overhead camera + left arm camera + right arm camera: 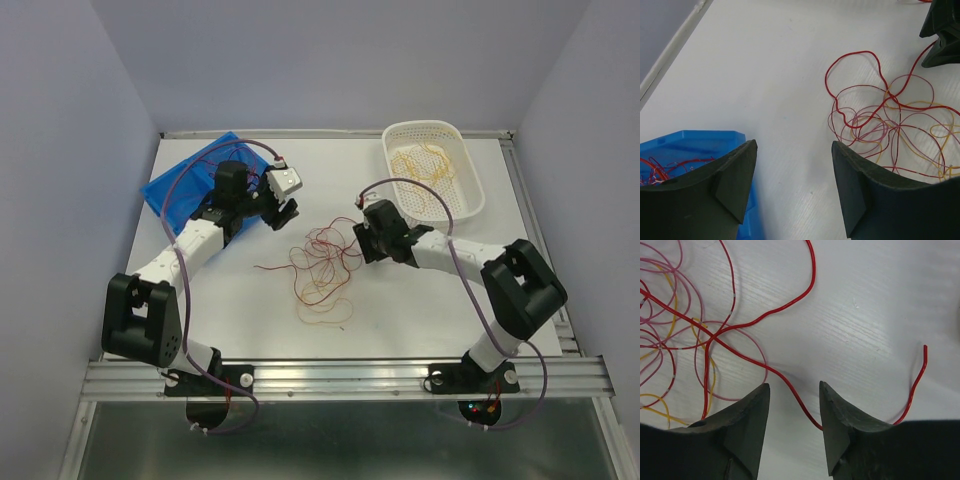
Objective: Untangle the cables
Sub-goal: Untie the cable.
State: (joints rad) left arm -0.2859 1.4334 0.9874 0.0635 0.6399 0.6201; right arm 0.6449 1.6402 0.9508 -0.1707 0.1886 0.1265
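I will move my left gripper across to the tangle (890,130) next and close it on the red cable (855,127), because the red cable is to my left gripper's right in the top view.
The cables (322,265) lie in a loose tangle of thin dark red, pink and yellow loops in the middle of the table. My left gripper (285,207) hovers to their upper left, open, with only bare table between its fingers (794,145); the tangle (890,130) shows to its right. My right gripper (362,236) sits at the tangle's right edge, open (794,386). One red cable (790,385) runs across the gap between its fingers and passes under the right fingertip (832,405). That cable's free end (924,352) curls up on the right.
A blue tray (175,185) at the back left holds red strands (660,167). A white perforated basket (470,205) at the back right holds yellow strands (425,165). Walls enclose the table on three sides.
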